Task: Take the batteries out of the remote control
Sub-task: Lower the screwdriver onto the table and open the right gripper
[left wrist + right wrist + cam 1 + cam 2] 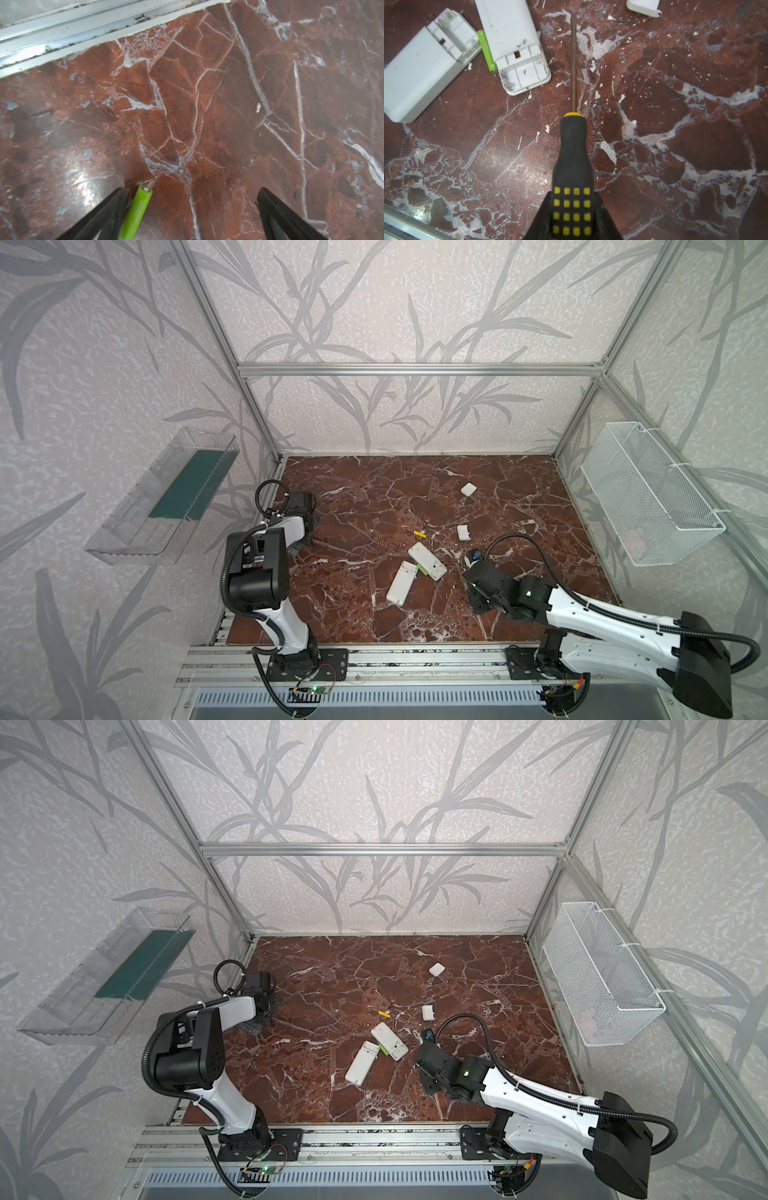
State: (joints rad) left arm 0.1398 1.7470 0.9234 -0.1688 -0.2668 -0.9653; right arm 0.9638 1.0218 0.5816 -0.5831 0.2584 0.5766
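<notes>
My right gripper will move down and outward next to the bare floor beside the remotes and let go of the screwdriver (573, 158) there, because the battery bays of both remotes are empty.
Two white remote controls (427, 561) (401, 583) lie mid-table with their open battery bays showing no cells in the right wrist view (512, 41) (421, 72). A lime-green battery (487, 51) lies between them. A yellow battery (420, 534) lies a little behind them. My left gripper (191, 188) stands open at the table's left edge (305, 537), and another lime-green battery (136, 212) rests against one finger, not clamped. My right gripper (573, 195) is shut on the black-and-yellow screwdriver (573, 158), right of the remotes (473, 568), the blade above the floor.
Two small white covers (468, 489) (463, 532) lie behind the remotes. White chips dot the marble floor (654, 104). A clear plastic tray (158, 497) hangs on the left wall and a white wire basket (648, 497) on the right. Aluminium frame rail (62, 27) borders the left gripper.
</notes>
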